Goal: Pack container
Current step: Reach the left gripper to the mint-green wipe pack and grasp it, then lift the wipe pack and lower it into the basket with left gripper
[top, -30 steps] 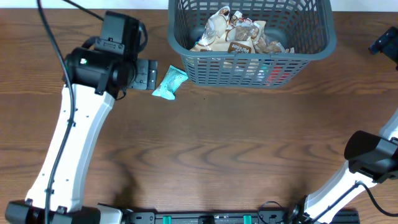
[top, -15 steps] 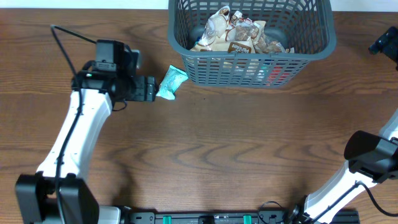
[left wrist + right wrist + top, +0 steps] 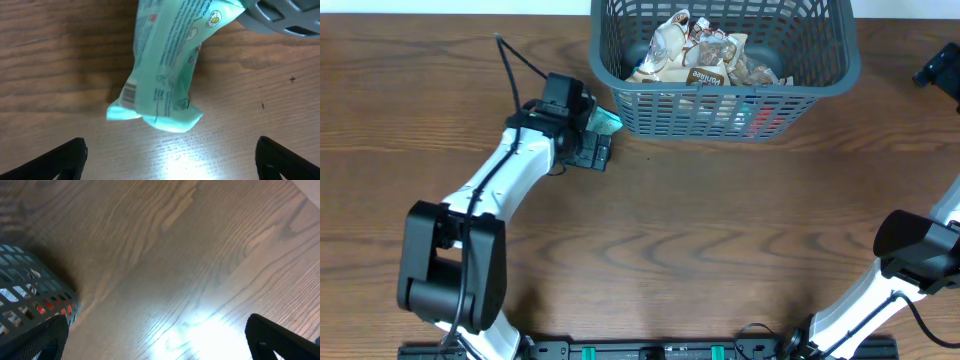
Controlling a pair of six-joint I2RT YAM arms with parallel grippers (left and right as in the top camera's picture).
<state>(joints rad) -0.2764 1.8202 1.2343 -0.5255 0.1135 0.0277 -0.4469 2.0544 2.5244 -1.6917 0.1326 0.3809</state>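
The mint-green packet's near end (image 3: 159, 102) lies below and outward of my left gripper's fingers, so my left gripper will next move down, ease outward and close its fingers on it.
The dark grey-blue slotted container (image 3: 620, 70) stands at the table's far middle and holds several snack packets (image 3: 695, 55). A mint-green wet-wipe packet (image 3: 608, 121) lies on the table against its front left corner; the left wrist view shows it (image 3: 165, 70) lying flat just ahead of my fingers. My left gripper (image 3: 597, 152) is open and empty, right over the packet's near end, its fingertips (image 3: 170, 160) spread wide on either side. My right gripper (image 3: 938, 68) is at the far right edge, open and empty (image 3: 160, 340) above bare table, with the container's corner (image 3: 30, 295) at its left.
The wooden table (image 3: 700, 230) runs around the container. A black rail (image 3: 650, 350) lies along the near edge. The right arm's base (image 3: 910, 260) stands at the near right.
My left arm has swung right and lowered, bringing the open gripper from left of the green packet to right over it. The packet, container and right arm have not moved.
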